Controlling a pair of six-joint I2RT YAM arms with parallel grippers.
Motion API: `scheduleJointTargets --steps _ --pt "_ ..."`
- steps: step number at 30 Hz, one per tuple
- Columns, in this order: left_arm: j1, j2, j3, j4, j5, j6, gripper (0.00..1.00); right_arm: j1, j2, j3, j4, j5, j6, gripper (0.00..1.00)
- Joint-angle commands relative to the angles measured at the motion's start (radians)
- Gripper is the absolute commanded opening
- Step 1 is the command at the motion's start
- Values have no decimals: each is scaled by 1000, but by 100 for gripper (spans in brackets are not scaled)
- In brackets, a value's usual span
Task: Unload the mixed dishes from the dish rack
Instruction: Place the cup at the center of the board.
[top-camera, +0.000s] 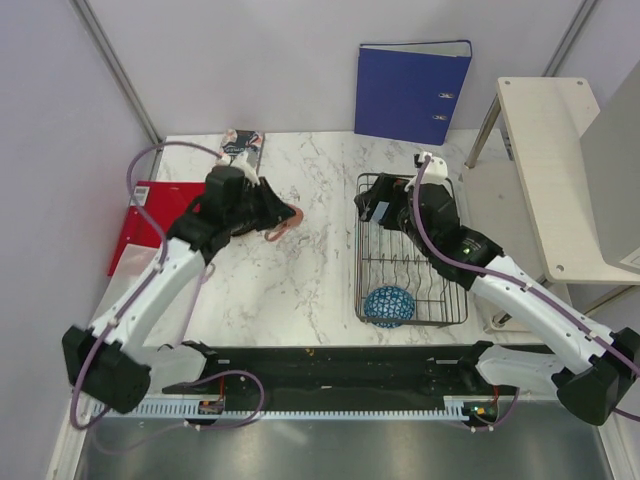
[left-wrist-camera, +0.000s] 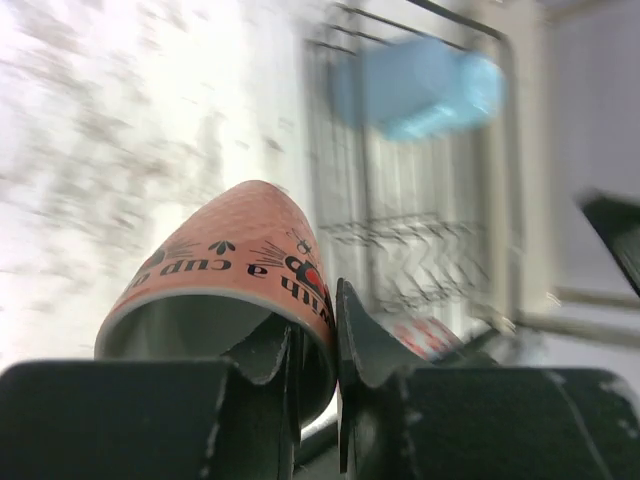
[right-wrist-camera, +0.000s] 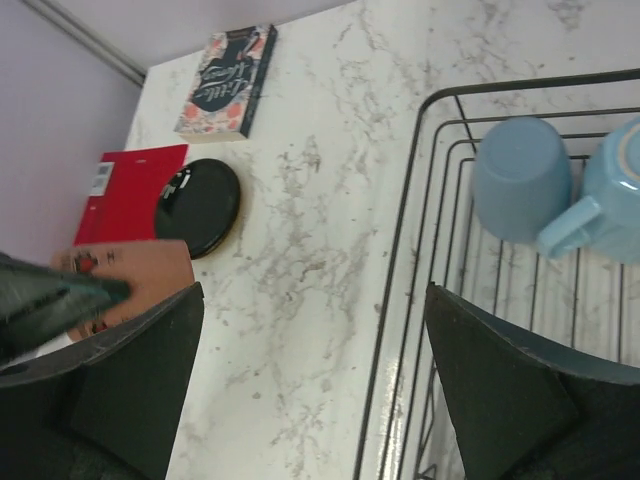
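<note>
The patch of marble beside the black shallow dish is empty, so I will lower the small salmon-orange cup outward onto it with my left gripper.
My left gripper (left-wrist-camera: 315, 310) is shut on the rim of the small salmon-orange cup (left-wrist-camera: 230, 260), one finger inside and one outside. In the top view the cup (top-camera: 287, 221) hangs over the marble left of the dish rack (top-camera: 363, 262). Over the rack's far left corner, my right gripper (right-wrist-camera: 312, 290) stands wide open with nothing between its fingers. Two blue mugs (right-wrist-camera: 520, 175) lie in the rack just ahead of it. At the rack's near end sits the blue net-patterned bowl (top-camera: 388, 306). The black shallow dish (right-wrist-camera: 197, 206) rests on the table by a red folder.
A red folder (top-camera: 140, 225) and a book (top-camera: 243, 147) lie at the table's far left. A blue binder (top-camera: 412, 92) stands against the back wall. A beige side table (top-camera: 560, 170) is close on the rack's right.
</note>
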Motion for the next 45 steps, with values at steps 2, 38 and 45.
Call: scheduleJointTargets --steps 2,38,45 --pt "16 277 282 -251 -308 187 2 0 -16 -38 -103 120 -34 98" --pt "115 1218 1155 -589 -414 272 4 0 71 -37 -152 94 -105 98" --pt "115 1184 1174 -587 -405 252 39 0 71 -40 -152 96 -104 98"
